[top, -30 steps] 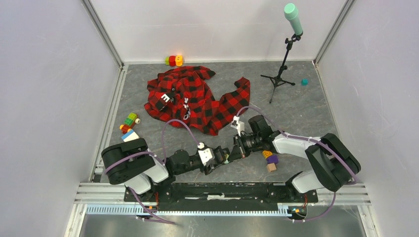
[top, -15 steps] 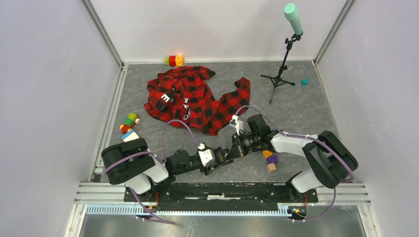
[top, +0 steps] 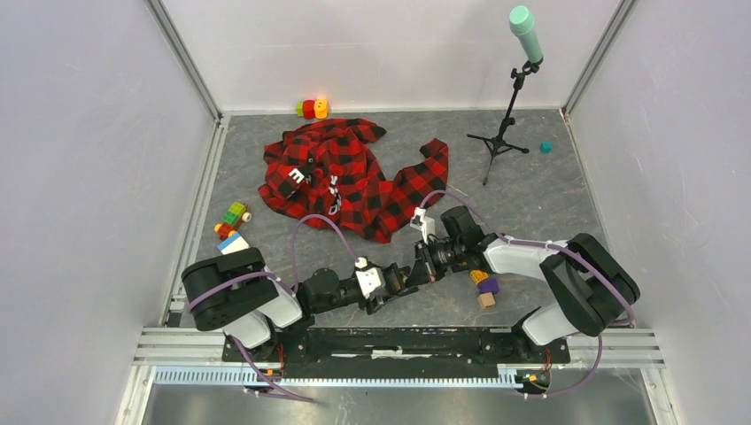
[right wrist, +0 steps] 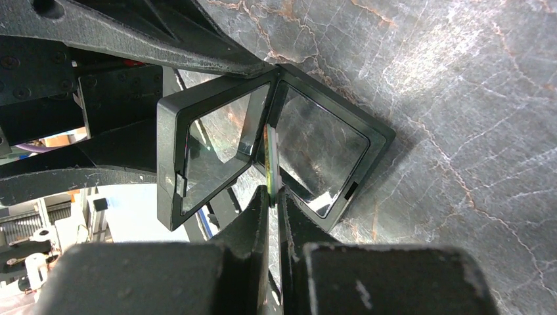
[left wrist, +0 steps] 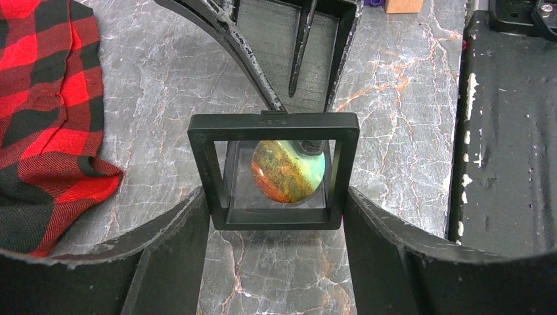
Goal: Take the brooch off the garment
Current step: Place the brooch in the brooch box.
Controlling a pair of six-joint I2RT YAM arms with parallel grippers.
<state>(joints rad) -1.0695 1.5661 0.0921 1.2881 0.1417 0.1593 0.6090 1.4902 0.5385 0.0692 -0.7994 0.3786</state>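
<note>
Next, my left gripper carries the case (left wrist: 272, 125) outward, lowers it and releases it on the bare tabletop below and outward of the gripper, short of the garment.
The garment (top: 350, 177), a red-and-black check shirt with white letters, lies crumpled at the back middle of the table; its edge shows in the left wrist view (left wrist: 46, 118). The brooch (left wrist: 288, 169), an oval disc in orange, yellow and green, sits inside a hinged black frame case (left wrist: 272, 125). My left gripper (left wrist: 276, 200) is shut on the case's two sides, near the front middle (top: 406, 282). My right gripper (right wrist: 274, 191) is shut on the brooch's thin edge (right wrist: 270, 167), between the case's spread halves (right wrist: 171, 131). It meets the left gripper from the right (top: 423, 266).
Toy blocks (top: 484, 288) lie at the left (top: 232, 226), at the back wall (top: 312, 108) and beside the right arm. A microphone stand (top: 509, 97) stands at the back right, with a small teal piece (top: 546, 147) near it. The black base rail (left wrist: 506, 131) runs close by.
My right gripper has edged slightly left toward the left gripper. The left arm, the case and the garment have not visibly moved.
</note>
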